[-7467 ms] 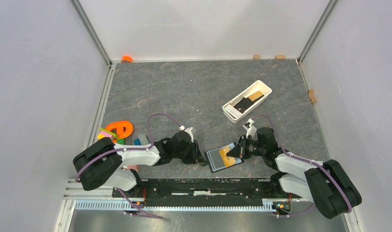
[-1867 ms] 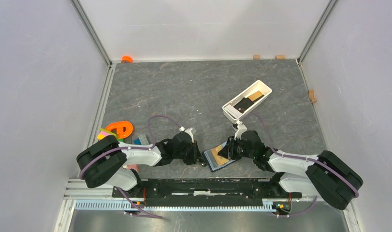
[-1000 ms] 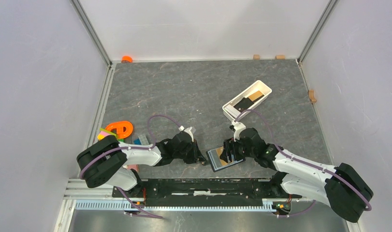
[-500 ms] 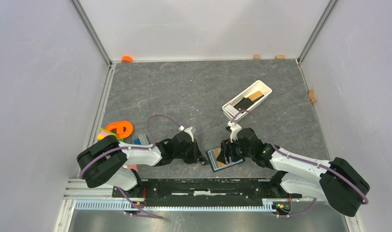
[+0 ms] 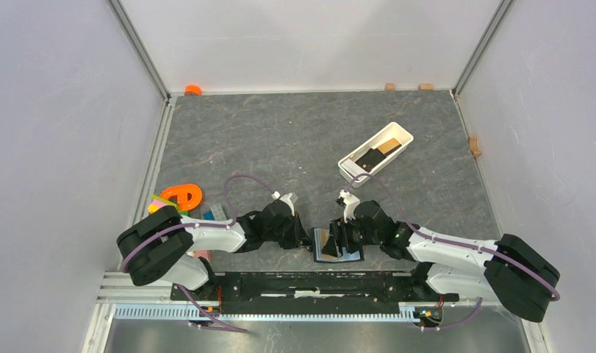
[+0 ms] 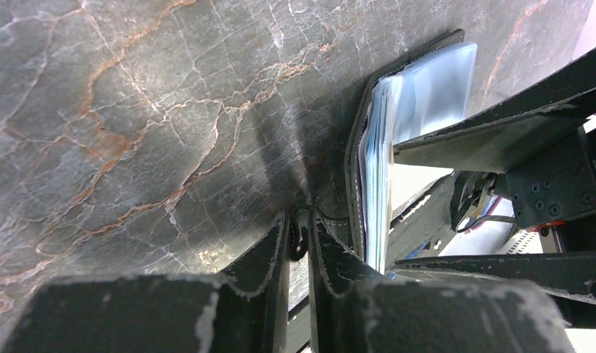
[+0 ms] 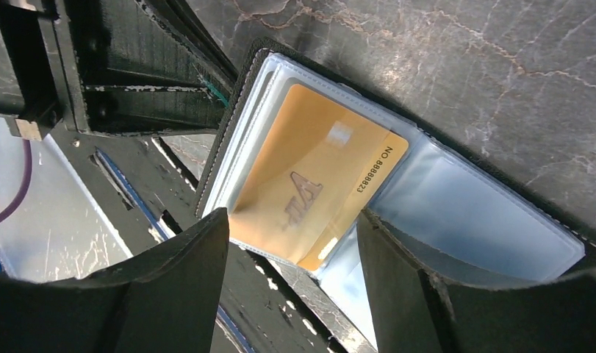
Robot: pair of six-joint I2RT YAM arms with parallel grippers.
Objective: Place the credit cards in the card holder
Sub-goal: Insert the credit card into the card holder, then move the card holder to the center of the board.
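I should next pull my left gripper outward and to the left in the top view, over bare tabletop, and let go of the holder's black tab, with the holder (image 5: 325,253) by the base bar.
The black card holder (image 5: 325,253) lies open near the table's front edge, and its clear sleeves (image 6: 427,88) show in the left wrist view. My left gripper (image 5: 305,240) is shut on a thin black tab (image 6: 300,237) at the holder's left edge. A tan-orange credit card (image 7: 309,187) lies tilted in the holder's (image 7: 500,220) clear sleeves. My right gripper (image 7: 293,220) hovers right over this card, open, its fingers either side and nothing held. Another tan card (image 5: 386,145) and a black card (image 5: 367,158) lie in the white tray (image 5: 402,132).
The white tray stands behind the right arm's gripper. An orange ring (image 5: 181,195), coloured pieces (image 5: 162,204) and a blue block (image 5: 220,212) sit at the left. The black base rail (image 5: 317,283) runs just in front of the holder. Small wooden blocks (image 5: 474,145) line the walls.
My right gripper has moved left and nearer, over the open holder, and the holder has turned squarer to the front edge. The left arm has held still.
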